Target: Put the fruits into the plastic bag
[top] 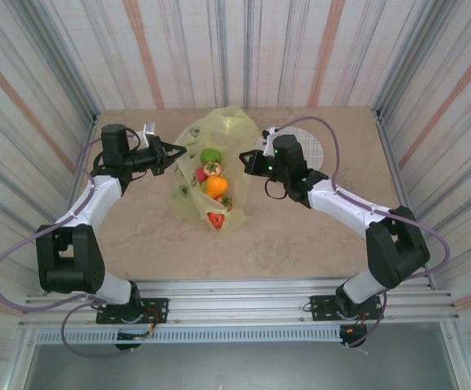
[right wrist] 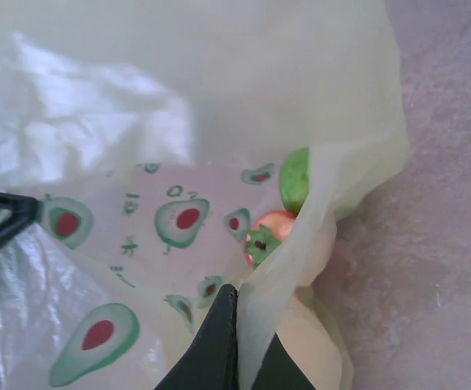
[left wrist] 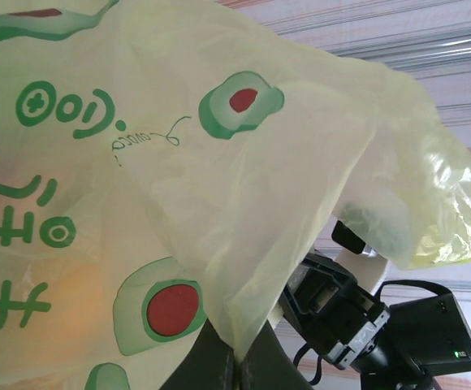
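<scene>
I should next swing the bag's edge in my right gripper in over the fruits below it inside the bag, then lower it beside the orange [top: 217, 187] and let go.
The yellow-green plastic bag [top: 196, 134] with avocado prints is held up between both arms at the table's middle. Inside it I see fruits: a green apple [top: 211, 155], a red one [top: 212, 170], an orange [top: 217, 187] and another red one [top: 216, 219] lower down. My left gripper [top: 173, 152] is shut on the bag's left edge, and the film [left wrist: 219, 162] is pinched between its fingertips [left wrist: 242, 361]. My right gripper [top: 248, 160] is shut on the bag's right edge [right wrist: 300, 244]. Past its tips [right wrist: 237, 296] lie the green apple [right wrist: 295, 179] and a red fruit [right wrist: 266, 236].
A white grid-patterned plate [top: 315, 145] lies on the table behind the right arm, at the back right. Striped walls close in the table on three sides. Bare tabletop [top: 300, 236] lies in front of the bag.
</scene>
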Controlling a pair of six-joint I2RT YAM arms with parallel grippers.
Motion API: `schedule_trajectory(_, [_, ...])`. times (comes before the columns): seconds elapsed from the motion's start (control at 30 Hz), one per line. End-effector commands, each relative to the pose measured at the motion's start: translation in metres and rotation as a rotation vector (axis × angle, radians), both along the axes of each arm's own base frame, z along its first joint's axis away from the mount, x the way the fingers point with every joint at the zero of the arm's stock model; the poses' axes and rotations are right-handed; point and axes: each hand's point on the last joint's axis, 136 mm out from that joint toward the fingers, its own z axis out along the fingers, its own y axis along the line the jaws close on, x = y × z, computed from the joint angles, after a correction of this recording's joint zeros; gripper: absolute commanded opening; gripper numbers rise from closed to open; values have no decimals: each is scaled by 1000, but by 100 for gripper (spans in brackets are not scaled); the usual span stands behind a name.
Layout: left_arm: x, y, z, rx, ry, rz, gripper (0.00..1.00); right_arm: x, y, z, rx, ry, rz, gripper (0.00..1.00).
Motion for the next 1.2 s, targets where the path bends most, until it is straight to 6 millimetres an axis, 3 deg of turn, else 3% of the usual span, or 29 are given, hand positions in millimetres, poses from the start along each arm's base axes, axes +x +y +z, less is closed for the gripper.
schedule_trajectory(0.0, [-3, 1, 9, 7, -47, -4, 0, -1, 2, 18, 35, -17, 4, 0])
schedule_trajectory(0.13, [-3, 2, 10, 6, -50, 0, 0, 1, 3, 13, 50, 6, 6, 0])
schedule_trajectory(0.37, [-2, 4, 7, 4, -39, 10, 0, -3, 20, 51, 105, -44, 56, 0])
schedule_trajectory(0.53, [0, 5, -1, 5, -9, 16, 0, -9, 29, 56, 98, -56, 82, 0])
schedule_trajectory(0.63, [0, 5, 0, 4, -8, 16, 0, -5, 21, 35, 56, -27, 55, 0])
schedule_trajectory(0.87, [-1, 11, 16, -4, -70, 38, 0, 6, -5, -43, -6, 127, -10, 0])
schedule_trajectory(1.03, [0, 22, 28, -7, -124, 83, 0, 13, -13, -75, -50, 174, -33, 4])
schedule_trajectory(1.17, [1, 23, 25, -6, -109, 84, 0, 16, -13, -92, -60, 205, -29, 9])
